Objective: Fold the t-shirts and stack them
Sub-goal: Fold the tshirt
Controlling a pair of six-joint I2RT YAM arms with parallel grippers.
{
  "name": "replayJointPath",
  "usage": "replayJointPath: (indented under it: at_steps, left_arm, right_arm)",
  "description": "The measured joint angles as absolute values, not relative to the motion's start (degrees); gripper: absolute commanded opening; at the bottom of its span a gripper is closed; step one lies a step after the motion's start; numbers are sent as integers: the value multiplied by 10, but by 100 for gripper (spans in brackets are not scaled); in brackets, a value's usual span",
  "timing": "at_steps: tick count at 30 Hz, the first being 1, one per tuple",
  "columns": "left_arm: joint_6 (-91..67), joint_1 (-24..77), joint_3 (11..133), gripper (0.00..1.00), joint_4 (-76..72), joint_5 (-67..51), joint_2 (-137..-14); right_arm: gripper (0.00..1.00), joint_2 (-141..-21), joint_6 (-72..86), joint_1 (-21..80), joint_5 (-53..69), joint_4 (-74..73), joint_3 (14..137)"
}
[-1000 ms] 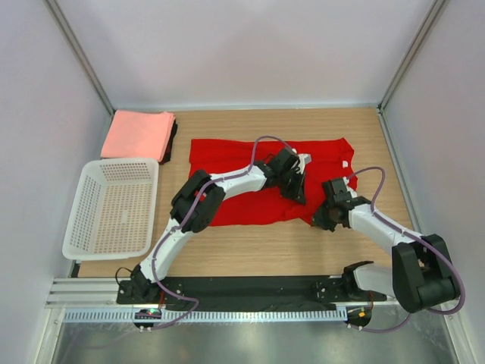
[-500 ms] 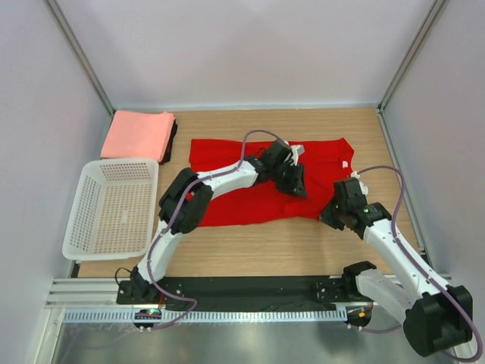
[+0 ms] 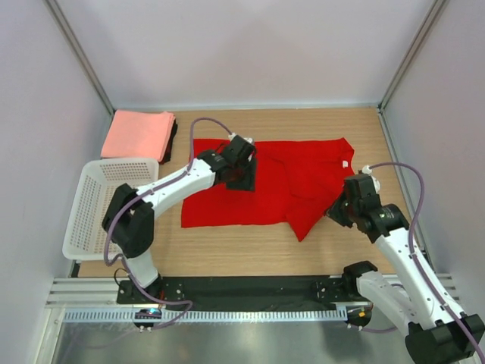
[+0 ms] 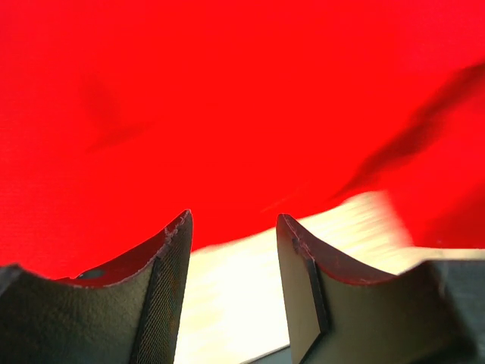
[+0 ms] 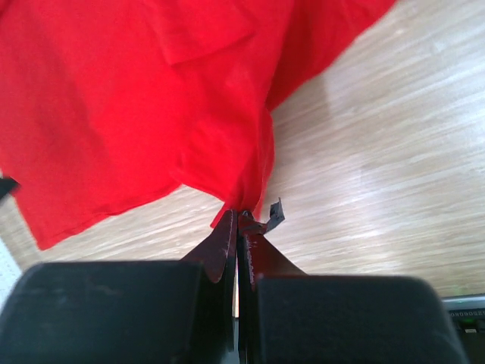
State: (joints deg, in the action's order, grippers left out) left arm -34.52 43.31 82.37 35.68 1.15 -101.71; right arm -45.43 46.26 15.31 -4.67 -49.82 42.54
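I should next move my left gripper back toward the basket and down onto the shirt's unheld near corner by the basket [image 3: 184, 224], which is below and back from it.
A bright red t-shirt [image 3: 265, 201] lies spread on the wooden table, its right part bunched into a pointed flap. Over the shirt's left half hovers my left gripper [image 3: 242, 180], open, with nothing between its fingers; in the left wrist view [image 4: 233, 227] only red cloth [image 4: 227, 91] and wood show past the tips. My right gripper [image 3: 338, 211] is shut on the red shirt's right edge, the cloth [image 5: 114, 98] pinched at its tips [image 5: 241, 218]. A stack of folded t-shirts, salmon-pink [image 3: 138, 134] over a dark one [image 3: 171, 145], sits at the back left.
A white mesh basket [image 3: 114, 208] stands at the left, just in front of the folded stack. Bare wood [image 3: 227, 246] runs along the near edge. Metal frame posts and grey walls bound the table on both sides and at the back.
My left gripper opened, let go of the red shirt and swung left across it. My right gripper, still shut on the edge, pulled slightly right, bunching the shirt's right side.
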Motion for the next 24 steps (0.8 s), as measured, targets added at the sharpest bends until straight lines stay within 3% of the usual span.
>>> replayJointPath:
  at_steps: [8, 24]
  left_arm:
    - [-382, 402, 633, 51, 431, 86, -870]
    - [-478, 237, 403, 50, 385, 56, -680]
  right_arm:
    - [1, -449, 458, 153, -28, -499, 452]
    - [1, -387, 494, 153, -86, -517, 452]
